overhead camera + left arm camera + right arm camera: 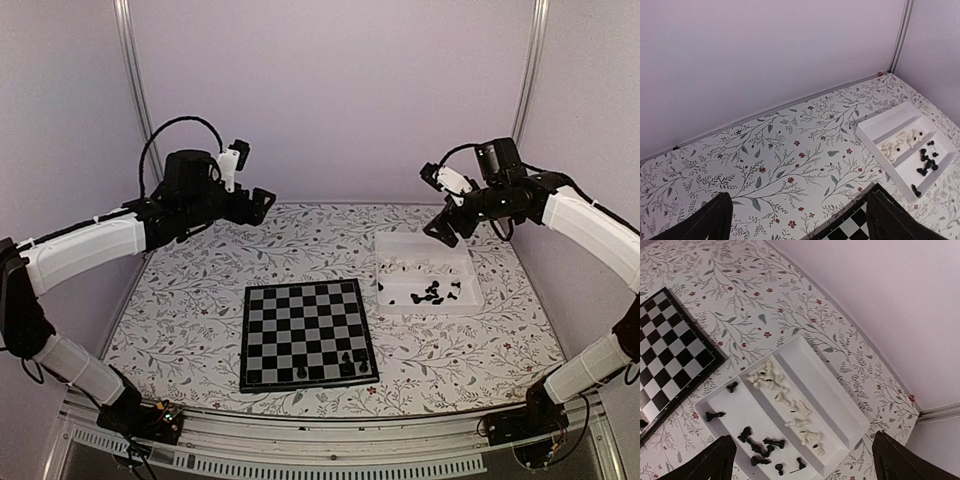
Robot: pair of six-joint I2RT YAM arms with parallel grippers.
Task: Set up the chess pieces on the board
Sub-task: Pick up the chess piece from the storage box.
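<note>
My right gripper is above and in front of the black piece (756,447) beside the knight, and that piece is loose. My right gripper will move down and back onto it next.
The black and grey board (308,335) lies flat at the table's centre, with three black chess pieces (346,362) standing along its near edge. More chess pieces lie loose in the white tray (420,246): white ones (785,395) in the middle compartment, black ones (760,445) in the compartment nearest the board. My left gripper (262,202) hangs open high over the back left of the table, holding nothing. My right gripper (440,231) hangs open above the tray's far edge, also holding nothing. The right wrist view looks down at a slant on the tray (825,390) between the spread fingers (715,460).
The tray's far compartment (885,125) holds nothing. In the left wrist view a corner of the board (850,227) shows between the fingers (895,215). A flowered cloth (200,300) covers the table. Pale walls and metal posts (133,70) close in the back and sides.
</note>
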